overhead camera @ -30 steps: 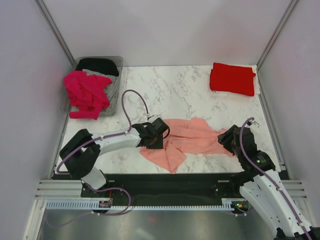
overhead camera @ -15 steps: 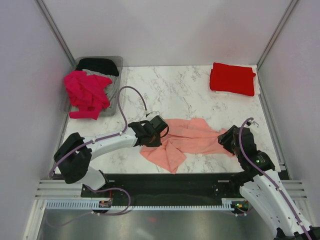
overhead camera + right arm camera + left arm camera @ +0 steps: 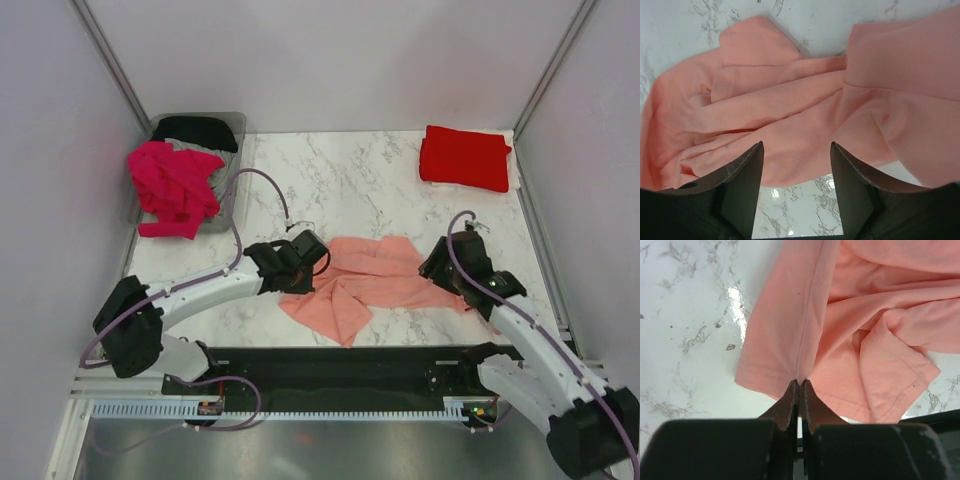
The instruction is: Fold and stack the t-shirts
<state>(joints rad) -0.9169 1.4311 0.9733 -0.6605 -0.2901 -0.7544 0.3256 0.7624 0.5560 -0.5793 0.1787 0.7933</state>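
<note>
I should move my right gripper outward and down, to the left in the top view, onto the shirt's hemmed far fold [image 3: 402, 243] [image 3: 756, 32], because it sticks out onto bare marble.
A salmon pink t-shirt [image 3: 372, 280] lies crumpled at the table's near middle. My left gripper [image 3: 303, 262] is at its left edge. In the left wrist view the jaws are shut [image 3: 799, 383] and pinch a crease at the shirt's hem [image 3: 790, 340]. My right gripper [image 3: 441, 267] hovers open over the shirt's right edge, and cloth [image 3: 805, 110] shows between and beyond its fingers [image 3: 796, 147]. A folded bright red t-shirt [image 3: 464, 157] lies at the far right. A magenta t-shirt [image 3: 175, 187] hangs over the bin, and a black one [image 3: 198, 130] lies inside it.
The clear grey bin [image 3: 238, 160] stands at the far left corner. A white layer [image 3: 437, 186] shows under the red shirt. Grey walls enclose the marble table [image 3: 340, 180]. A black strip runs along the near edge.
My right arm has swung left and forward over the shirt's right edge. My left gripper has shifted slightly left and away, still at the shirt's left edge.
</note>
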